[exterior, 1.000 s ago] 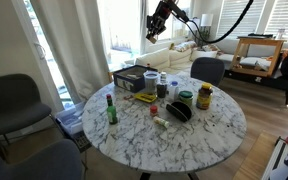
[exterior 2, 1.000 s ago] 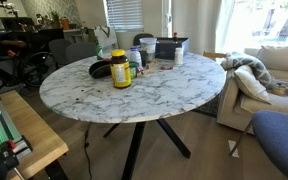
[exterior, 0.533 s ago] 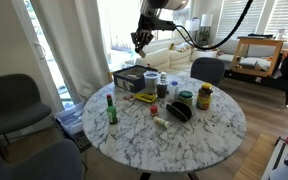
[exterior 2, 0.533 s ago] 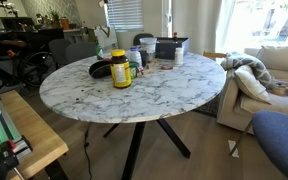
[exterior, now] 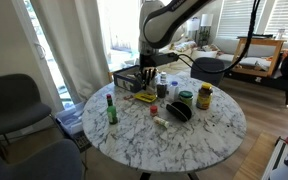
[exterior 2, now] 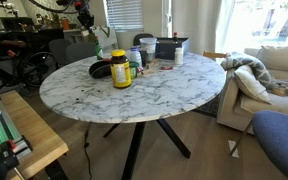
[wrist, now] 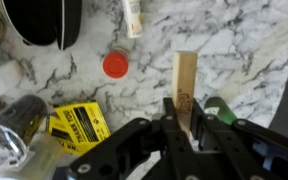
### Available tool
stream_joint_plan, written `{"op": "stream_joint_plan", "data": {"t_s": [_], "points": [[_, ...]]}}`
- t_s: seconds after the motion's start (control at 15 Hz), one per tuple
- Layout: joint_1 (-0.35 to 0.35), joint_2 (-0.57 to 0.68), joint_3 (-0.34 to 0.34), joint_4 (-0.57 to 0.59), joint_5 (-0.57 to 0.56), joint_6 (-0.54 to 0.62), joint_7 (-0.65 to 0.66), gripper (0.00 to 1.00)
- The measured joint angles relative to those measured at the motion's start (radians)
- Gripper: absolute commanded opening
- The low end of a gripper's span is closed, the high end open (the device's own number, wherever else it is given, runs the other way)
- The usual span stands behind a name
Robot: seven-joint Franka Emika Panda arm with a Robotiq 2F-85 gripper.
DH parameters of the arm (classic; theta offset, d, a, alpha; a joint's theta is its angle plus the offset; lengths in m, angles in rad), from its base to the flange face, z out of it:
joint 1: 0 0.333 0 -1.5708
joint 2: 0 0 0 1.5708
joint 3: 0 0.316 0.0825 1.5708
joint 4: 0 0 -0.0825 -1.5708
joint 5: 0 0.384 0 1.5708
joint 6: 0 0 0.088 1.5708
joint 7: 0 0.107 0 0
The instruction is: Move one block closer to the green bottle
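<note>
I should lower my gripper next onto the clear bare marble between the red-lidded jar and the bottle and release the slim pale wooden block.
The green bottle (exterior: pixel 111 108), slim and dark with a red cap, stands near the table's edge. In the wrist view only its green edge (wrist: pixel 222 107) shows beside a finger. My gripper (exterior: pixel 147 82) hangs above the clutter at the middle of the marble table (exterior: pixel 214 130), and it also shows high up in an exterior view (exterior 2: pixel 84 18). In the wrist view the gripper (wrist: pixel 184 118) is shut on one end of a long pale wooden block (wrist: pixel 186 75), which sticks out from between the fingers next to the bottle.
A yellow-lidded jar (exterior: pixel 204 96) and a black case (exterior: pixel 180 112) stand at the middle right. A red-lidded jar (wrist: pixel 115 65), a yellow box (wrist: pixel 79 123) and a white tube (wrist: pixel 134 15) lie below the gripper. A dark box (exterior: pixel 134 78) sits at the back. Chairs (exterior: pixel 14 100) ring the table.
The arm has swung down from high above the far side and still hangs well above the clutter at the middle of the table.
</note>
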Motion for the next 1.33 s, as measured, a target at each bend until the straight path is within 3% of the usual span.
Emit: {"op": "stream_joint_plan", "data": {"t_s": [0.4, 0.47, 0.6, 0.87, 1.27, 1.33], "points": [[-0.002, 0.045, -0.011, -0.020, -0.004, -0.013, 0.017, 0.18], [-0.002, 0.044, -0.011, -0.019, -0.004, -0.014, 0.018, 0.04], [-0.001, 0.046, -0.011, -0.017, -0.004, -0.013, 0.022, 0.04], [0.009, 0.157, -0.033, 0.045, -0.037, 0.086, 0.226, 0.04], [0.075, 0.444, -0.141, 0.292, -0.046, 0.108, 0.516, 0.04], [0.081, 0.477, -0.150, 0.328, -0.041, 0.100, 0.545, 0.18]]}}
